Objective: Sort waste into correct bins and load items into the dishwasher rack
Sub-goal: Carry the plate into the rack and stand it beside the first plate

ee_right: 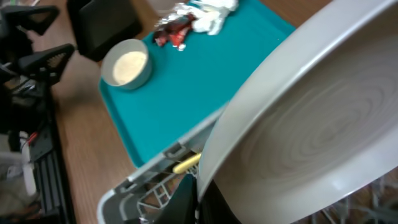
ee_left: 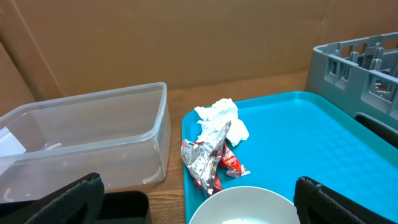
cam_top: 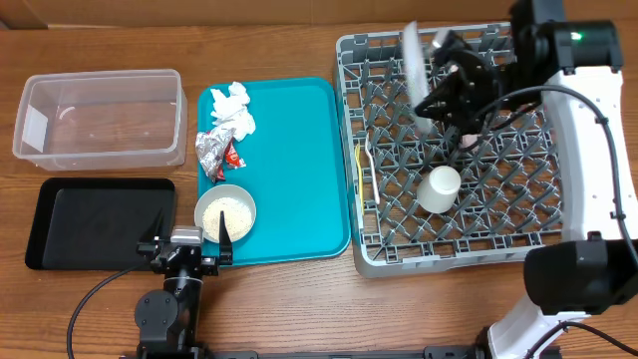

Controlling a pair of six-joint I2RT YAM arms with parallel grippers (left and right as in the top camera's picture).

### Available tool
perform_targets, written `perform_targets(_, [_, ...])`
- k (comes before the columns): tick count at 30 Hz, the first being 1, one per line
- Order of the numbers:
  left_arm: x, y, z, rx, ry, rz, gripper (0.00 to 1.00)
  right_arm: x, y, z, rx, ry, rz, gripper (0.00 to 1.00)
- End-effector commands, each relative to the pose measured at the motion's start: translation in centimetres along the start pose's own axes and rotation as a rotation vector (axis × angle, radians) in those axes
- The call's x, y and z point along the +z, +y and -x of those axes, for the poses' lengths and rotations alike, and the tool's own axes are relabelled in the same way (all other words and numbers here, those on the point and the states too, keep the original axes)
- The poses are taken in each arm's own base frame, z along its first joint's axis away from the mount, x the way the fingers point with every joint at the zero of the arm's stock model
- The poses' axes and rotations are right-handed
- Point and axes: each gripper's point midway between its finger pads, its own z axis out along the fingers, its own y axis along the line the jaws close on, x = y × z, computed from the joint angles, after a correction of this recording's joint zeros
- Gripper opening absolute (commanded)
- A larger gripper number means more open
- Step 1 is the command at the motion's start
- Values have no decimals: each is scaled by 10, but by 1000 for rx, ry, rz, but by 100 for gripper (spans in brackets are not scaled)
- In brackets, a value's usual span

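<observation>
The plate (cam_top: 412, 62) still hangs on edge above the rack's wires, so my right gripper needs to lower and bring it upright down between them, beyond the white cup.
My right gripper (cam_top: 439, 100) is shut on the rim of a pale grey plate (cam_top: 412, 62), holding it on edge over the back left of the grey dishwasher rack (cam_top: 518, 249). The plate fills the right part of the right wrist view (ee_right: 311, 118). A white cup (cam_top: 439, 189) and a thin yellow utensil (cam_top: 361, 165) lie in the rack. My left gripper (cam_top: 189, 242) is open near the table's front edge, its right finger over a small bowl of rice (cam_top: 224, 213). White tissue (cam_top: 231, 108), a foil wrapper (cam_top: 212, 150) and a red packet (cam_top: 234, 157) lie on the teal tray.
The clear tub (cam_top: 100, 118) stands at the back left with the black tray (cam_top: 100, 221) in front of it; both look empty. The teal serving tray (cam_top: 289, 170) lies between them and the rack. A cable runs from the left arm's base.
</observation>
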Motion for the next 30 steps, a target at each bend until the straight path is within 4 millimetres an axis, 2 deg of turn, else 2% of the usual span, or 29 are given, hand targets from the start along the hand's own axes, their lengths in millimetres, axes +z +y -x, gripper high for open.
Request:
perform_targets(1, [0,2,-1,-18,1,9,100,-6,-7,-8,-6,-38,7,4])
perform_targets(6, [0,2,-1,-18,1,9,100,6,-13,-27,7,-28,37,4])
perform_targets(11, [0,2,-1,-18,1,9,100,22,-25,-43,15,-8,33,4])
perform_targets(14, [0,2,-1,-18,1,9,100,26,-34,-49,2,16,4,4])
perform_targets(30, [0,2,-1,-18,1,9,100,26,-40,-56,-3,56,-29,4])
